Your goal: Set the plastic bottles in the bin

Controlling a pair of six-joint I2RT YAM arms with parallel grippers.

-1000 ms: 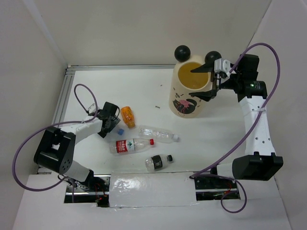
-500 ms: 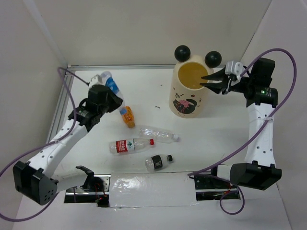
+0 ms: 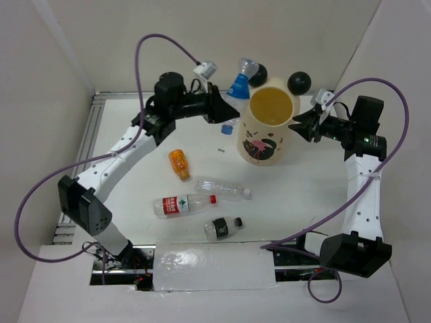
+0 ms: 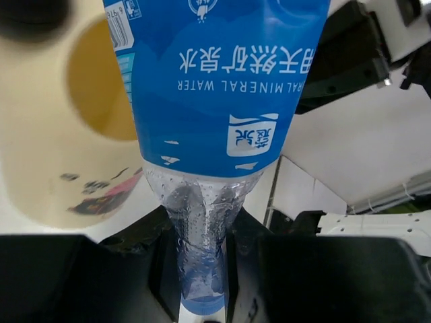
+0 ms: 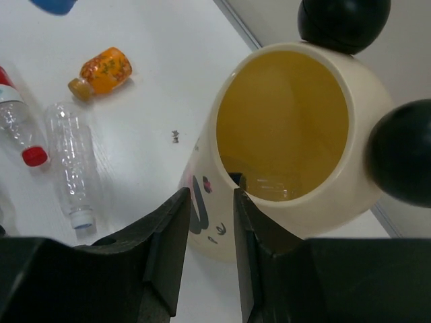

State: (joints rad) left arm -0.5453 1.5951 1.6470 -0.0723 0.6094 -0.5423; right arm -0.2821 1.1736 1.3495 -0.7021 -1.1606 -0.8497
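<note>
Next I should move my left gripper across to the bin's yellow opening and release the bottle's neck, as that opening lies to its right in the top view.
My left gripper (image 3: 224, 113) is shut on the neck of a clear plastic bottle with a blue label (image 3: 240, 85), holding it in the air by the bin's far left rim. The left wrist view shows its jaws (image 4: 202, 259) pinching the crumpled neck of that bottle (image 4: 215, 87). The cream bin (image 3: 264, 138) with black ball ears stands at the back right, yellow inside (image 5: 289, 114). My right gripper (image 3: 303, 125) hovers just right of the bin, jaws (image 5: 212, 225) slightly apart and empty. An orange bottle (image 3: 179, 163), a clear one (image 3: 222, 188) and a red-labelled one (image 3: 180, 204) lie on the table.
A black-labelled bottle (image 3: 222, 228) lies nearest the arm bases. Something clear and shiny rests at the bottom of the bin (image 5: 269, 187). White walls enclose the table, and a metal rail (image 3: 87, 145) runs along its left edge.
The left arm has lifted the blue-labelled bottle from the table's far left across to the bin's rim. The right gripper has pulled back to the right of the bin and narrowed its jaws.
</note>
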